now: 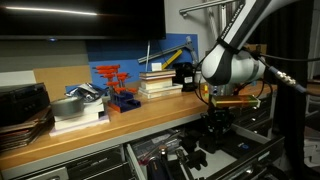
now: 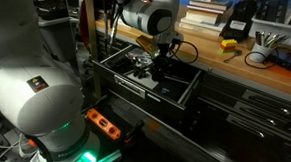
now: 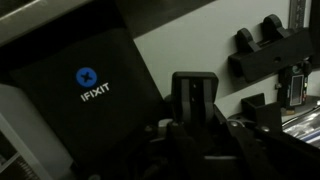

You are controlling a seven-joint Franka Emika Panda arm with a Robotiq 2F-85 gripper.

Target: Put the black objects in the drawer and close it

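Observation:
My gripper is just above the bare grey drawer bottom and will next lower slightly back toward it. It will let go of the black object there, because that part of the drawer bottom is empty.
The wide drawer (image 2: 151,89) of the dark cabinet stands pulled open under the wooden tabletop (image 1: 120,125); it also shows in an exterior view (image 1: 245,150). My gripper (image 2: 158,66) is lowered into it. In the wrist view the fingers (image 3: 194,100) are together at the centre around a small blocky black object just above the light grey drawer floor (image 3: 190,40). Another black object (image 3: 265,45) lies on that floor at the far right. My gripper also shows in an exterior view (image 1: 215,125).
A black iFixit case (image 3: 80,85) fills the drawer's left part, close beside my fingers. On the tabletop stand a rack of red-orange tools (image 1: 113,85), stacked books (image 1: 160,82), a roll of duct tape (image 1: 68,106) and a black object with a white label (image 1: 181,72). An orange spirit level (image 2: 103,122) lies on the floor.

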